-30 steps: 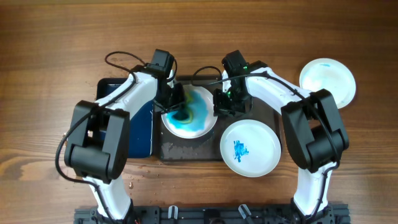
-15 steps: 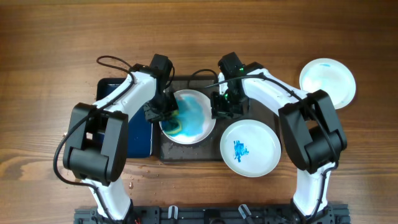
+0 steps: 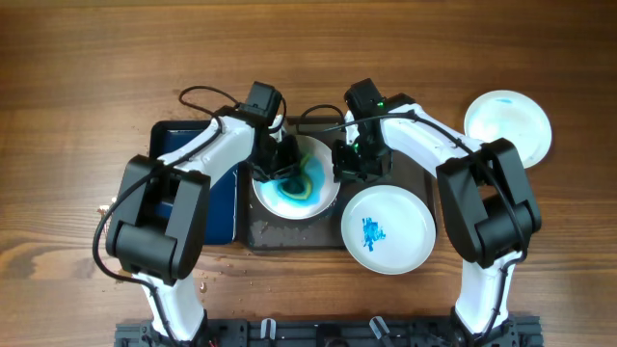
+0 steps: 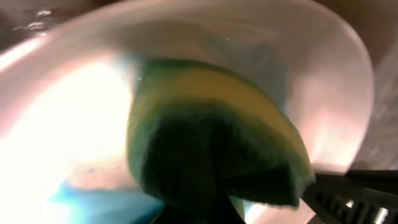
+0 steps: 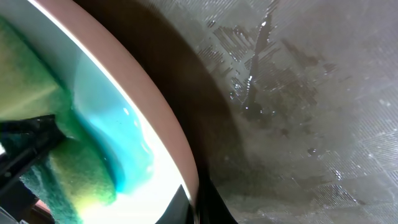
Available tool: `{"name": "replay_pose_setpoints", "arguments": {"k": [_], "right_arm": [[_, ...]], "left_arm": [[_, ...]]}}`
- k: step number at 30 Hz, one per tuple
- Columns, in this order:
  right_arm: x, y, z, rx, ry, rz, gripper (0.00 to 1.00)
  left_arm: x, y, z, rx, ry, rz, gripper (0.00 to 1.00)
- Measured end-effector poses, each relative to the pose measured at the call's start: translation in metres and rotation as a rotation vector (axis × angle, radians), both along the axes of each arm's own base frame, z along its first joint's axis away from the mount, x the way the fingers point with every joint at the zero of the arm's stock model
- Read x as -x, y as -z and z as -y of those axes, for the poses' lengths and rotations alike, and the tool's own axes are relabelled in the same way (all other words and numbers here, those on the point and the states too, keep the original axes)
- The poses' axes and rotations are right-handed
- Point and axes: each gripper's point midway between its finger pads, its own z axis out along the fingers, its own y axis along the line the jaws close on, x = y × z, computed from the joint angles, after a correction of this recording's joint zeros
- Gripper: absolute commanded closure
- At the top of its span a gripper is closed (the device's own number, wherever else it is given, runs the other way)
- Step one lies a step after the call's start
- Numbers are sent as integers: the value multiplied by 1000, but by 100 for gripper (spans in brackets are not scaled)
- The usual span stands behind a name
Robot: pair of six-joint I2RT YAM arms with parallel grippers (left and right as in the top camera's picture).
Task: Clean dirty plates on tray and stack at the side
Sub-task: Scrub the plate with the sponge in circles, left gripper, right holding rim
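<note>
The left gripper should next wipe the blue wash toward the dark blue tray on its left in the overhead view, then lift and let go of the sponge there.
A dirty plate (image 3: 310, 198) with a blue wash lies on the dark grey tray (image 3: 289, 234). My left gripper (image 3: 283, 166) is shut on a yellow-green sponge (image 4: 211, 124) and presses it onto this plate (image 4: 336, 74). My right gripper (image 3: 349, 166) is shut on the plate's right rim (image 5: 155, 106), with its fingertips (image 5: 199, 200) pinching the edge. A second plate (image 3: 395, 241) with a small blue smear lies at the tray's front right. A third plate (image 3: 508, 125), almost all white, rests on the bare wood at the far right.
A smaller dark blue tray (image 3: 188, 145) lies left of the grey tray, under my left arm. The wet tray floor (image 5: 298, 93) shows beside the held plate. Cables loop over the back of the trays.
My left gripper has swept the sponge from the plate's left front edge back toward its middle. The blue wash has changed shape. The right gripper has held still on the rim.
</note>
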Motion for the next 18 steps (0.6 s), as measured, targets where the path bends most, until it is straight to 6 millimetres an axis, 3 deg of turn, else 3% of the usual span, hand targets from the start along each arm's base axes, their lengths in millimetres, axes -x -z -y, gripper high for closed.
{"name": "replay_pose_setpoints", "arguments": {"k": [12, 18], "right_arm": [[0, 0, -4, -8, -7, 6, 95], [0, -1, -6, -12, -11, 8, 95]], "left_arm": [[13, 0, -52, -343, -155, -52, 96], [13, -3, -55, -371, -169, -50, 96]]}}
